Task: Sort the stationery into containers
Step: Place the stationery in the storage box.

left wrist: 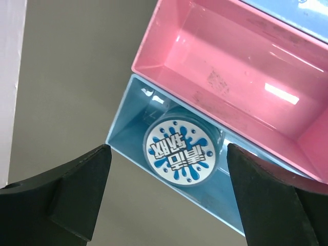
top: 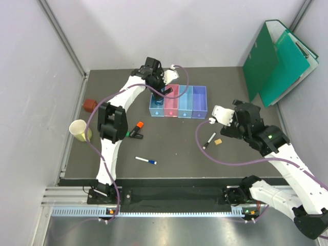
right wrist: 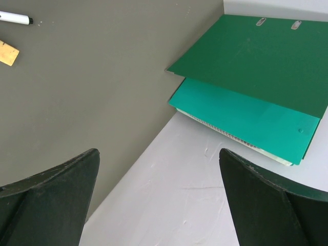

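My right gripper shifts left in the top view next and lowers its open fingers around the tan eraser (top: 218, 142), since the eraser lies below and that way.
Four joined bins stand at the table's back: light blue (top: 156, 108), pink (top: 170, 102), light blue (top: 184, 102), purple-blue (top: 199, 101). My left gripper (top: 160, 92) is open and empty above the leftmost light-blue bin (left wrist: 128, 123). The blue round tub (left wrist: 179, 152) lies inside that bin, beside the pink bin (left wrist: 154, 56). My right gripper (top: 242, 107) is open and empty, held above the table's right side. The black-and-white marker (top: 209, 140) and tan eraser (top: 218, 142) lie on the table left of it. The orange-and-black highlighter (top: 137, 125), green highlighter (top: 134, 135) and blue-capped white pen (top: 146, 161) lie front left.
A pale yellow cup (top: 79, 129) and a red-brown object (top: 89, 105) sit at the left edge. Green folders (top: 279, 61) lean on the right wall and also show in the right wrist view (right wrist: 256, 77), with the marker (right wrist: 14, 18) and eraser (right wrist: 8, 53).
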Motion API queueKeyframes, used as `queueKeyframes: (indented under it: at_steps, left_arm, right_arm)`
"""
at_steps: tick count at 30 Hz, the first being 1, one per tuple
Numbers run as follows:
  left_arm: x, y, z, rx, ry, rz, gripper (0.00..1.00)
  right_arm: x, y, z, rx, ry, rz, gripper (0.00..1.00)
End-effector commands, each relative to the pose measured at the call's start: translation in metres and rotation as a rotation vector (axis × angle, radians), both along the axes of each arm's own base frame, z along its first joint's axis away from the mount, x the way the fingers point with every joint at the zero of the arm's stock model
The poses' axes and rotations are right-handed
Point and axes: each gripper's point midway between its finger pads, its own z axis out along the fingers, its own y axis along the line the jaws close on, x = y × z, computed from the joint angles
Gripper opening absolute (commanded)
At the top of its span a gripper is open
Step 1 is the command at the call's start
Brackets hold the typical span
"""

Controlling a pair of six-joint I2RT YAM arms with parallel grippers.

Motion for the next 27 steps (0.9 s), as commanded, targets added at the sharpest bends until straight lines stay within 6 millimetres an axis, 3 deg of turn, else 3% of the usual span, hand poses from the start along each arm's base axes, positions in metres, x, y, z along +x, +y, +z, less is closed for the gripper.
queueKeyframes:
  at_steps: [1, 4, 13, 26, 27]
  left_arm:
    - [0.013, -0.004, 0.037, -0.044, -0.105, 0.021, 0.99]
    - [0.014, -0.003, 0.042, -0.045, -0.132, 0.030, 0.99]
    - [-0.002, 0.007, 0.027, 0.033, -0.108, -0.028, 0.99]
    - [0.032, 0.012, 0.025, 0.059, -0.311, 0.092, 0.99]
    - [0.036, 0.009, 0.033, 0.038, -0.345, 0.096, 0.99]
  right_arm:
    - [0.002, 0.002, 0.011, 0.051, -0.047, -0.014, 1.00]
    - [0.002, 0.001, 0.012, 0.054, -0.051, -0.016, 1.00]
    - [0.001, -0.001, 0.010, 0.053, -0.049, -0.020, 1.00]
    - [0.002, 0.000, 0.008, 0.054, -0.046, -0.026, 1.00]
    - [0.002, 0.000, 0.008, 0.054, -0.046, -0.026, 1.00]
